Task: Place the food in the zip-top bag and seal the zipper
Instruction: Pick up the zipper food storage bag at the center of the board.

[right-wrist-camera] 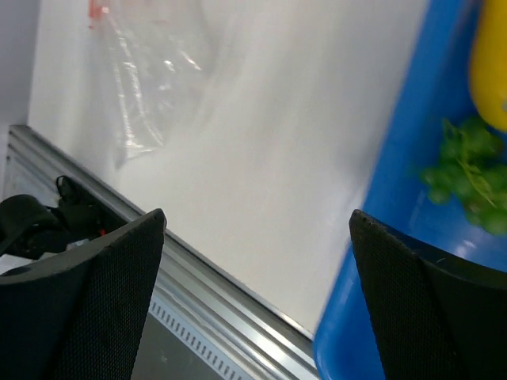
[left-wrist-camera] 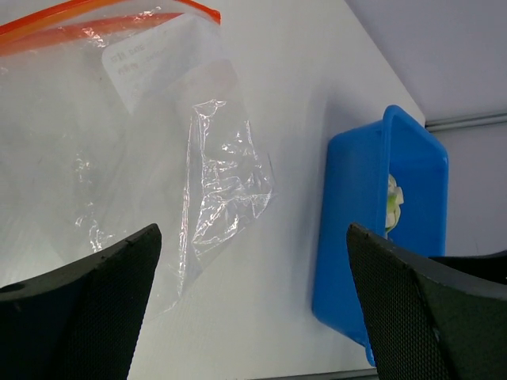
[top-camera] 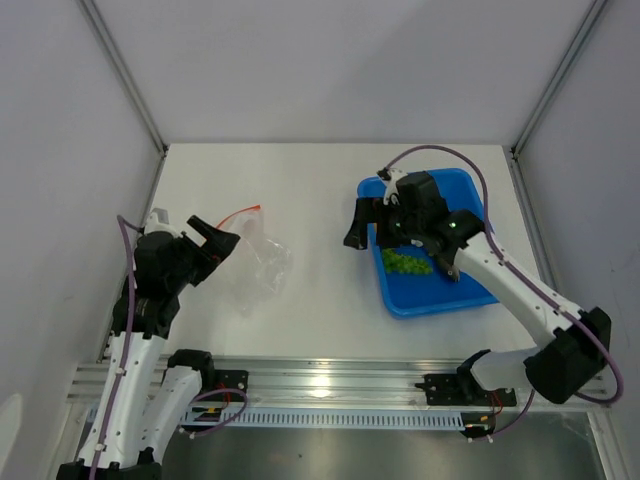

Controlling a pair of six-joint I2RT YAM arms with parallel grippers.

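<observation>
The bag's film is creased along the side facing the tray (top-camera: 440, 297), so the robot's right gripper needs to move off the tray toward the bag and down onto the bag's crease next.
The clear zip-top bag (top-camera: 258, 258) lies flat on the white table at the left; its orange-red zipper (top-camera: 240, 213) runs along the far edge. The bag also shows in the left wrist view (left-wrist-camera: 119, 142) with the zipper (left-wrist-camera: 111, 20) at the top. My left gripper (top-camera: 212, 238) is open and empty, just left of the bag. Green food pieces (top-camera: 407, 262) lie in the blue tray (top-camera: 440, 297); a yellow-orange piece (right-wrist-camera: 489, 67) and green pieces (right-wrist-camera: 467, 178) show in the right wrist view. My right gripper (top-camera: 362, 222) is open and empty over the tray's left edge.
The blue tray (left-wrist-camera: 360, 214) stands at the right of the table, its wall facing the bag. A white-green piece (left-wrist-camera: 392, 207) shows inside it. An aluminium rail (top-camera: 330, 378) runs along the table's near edge. Grey walls enclose the table on three sides.
</observation>
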